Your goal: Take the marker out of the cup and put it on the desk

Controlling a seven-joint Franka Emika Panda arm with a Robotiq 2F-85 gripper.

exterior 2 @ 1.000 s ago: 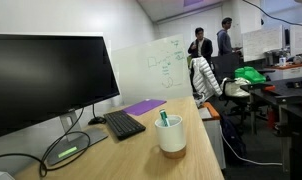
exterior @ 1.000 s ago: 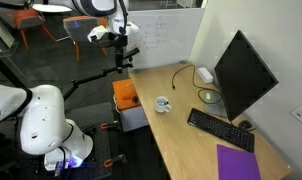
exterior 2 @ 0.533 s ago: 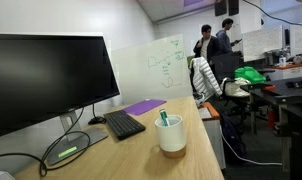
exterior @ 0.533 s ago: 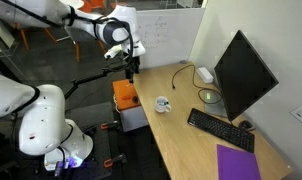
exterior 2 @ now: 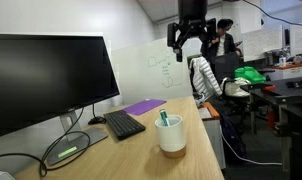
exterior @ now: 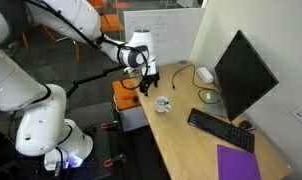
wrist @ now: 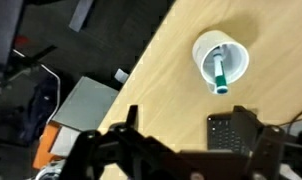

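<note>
The robot will next bring its open gripper down and in over the desk toward the cup, around the marker's green-capped upper end (exterior 2: 163, 115) (wrist: 221, 86), because that end sticks out above the cup's rim.
The small white cup (exterior: 162, 104) stands on the light wood desk (exterior: 181, 140) near its edge. It also shows in an exterior view (exterior 2: 172, 135) and in the wrist view (wrist: 221, 58). A marker (wrist: 220, 72) with a green cap leans inside it, cap up (exterior 2: 163, 118). My gripper (exterior: 146, 82) hangs open and empty in the air above the desk edge, short of the cup. It shows high above the cup in an exterior view (exterior 2: 192, 36). In the wrist view (wrist: 181, 135) its fingers stand wide apart below the cup.
A black monitor (exterior: 241, 75), black keyboard (exterior: 219, 130) and purple notebook (exterior: 238, 163) lie further along the desk. A white adapter with a cable (exterior: 204, 75) sits at the back. An orange-topped cabinet (exterior: 126, 97) stands beside the desk edge. People stand in the background (exterior 2: 223, 30).
The arm has swung from the far background towards the desk and come down, bringing the gripper high above the desk edge near the cup. The cup and marker have not moved.
</note>
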